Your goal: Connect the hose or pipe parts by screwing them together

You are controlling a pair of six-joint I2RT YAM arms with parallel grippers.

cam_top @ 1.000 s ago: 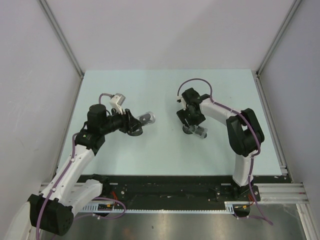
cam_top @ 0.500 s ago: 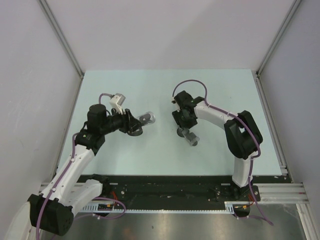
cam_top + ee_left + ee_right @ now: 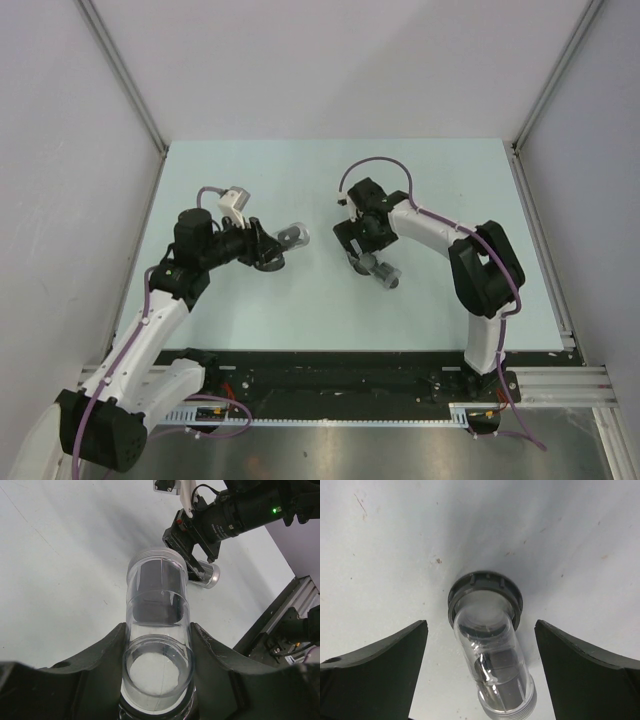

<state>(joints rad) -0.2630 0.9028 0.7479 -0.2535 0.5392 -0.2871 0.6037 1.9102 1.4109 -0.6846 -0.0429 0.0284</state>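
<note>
The dark collar (image 3: 361,267) (image 3: 486,584) is still below the fingers of my right gripper. I need to lower that gripper over the collar next with its fingers apart and close on the collar's sides.
In the left wrist view my left gripper (image 3: 158,632) is shut on a clear pipe part (image 3: 157,605) that has a dark insert and a threaded far end. From above, that part (image 3: 294,237) sticks out to the right of the left gripper (image 3: 272,252). The other pipe part (image 3: 492,660), clear with a dark collar (image 3: 485,592), lies on the table. My right gripper (image 3: 480,626) stands open around it, its fingers (image 3: 380,665) well apart from it on both sides. In the top view this part (image 3: 383,275) lies just below the right gripper (image 3: 362,252).
The pale table (image 3: 320,310) has a metal-framed edge at the right (image 3: 545,250) and grey walls on three sides. Purple cables loop over both arms (image 3: 375,165). In the left wrist view the right arm (image 3: 235,515) hangs beyond the held part.
My right gripper has shifted left with its pipe part and opened, leaving the part lying on the table. The left arm and its part have not moved.
</note>
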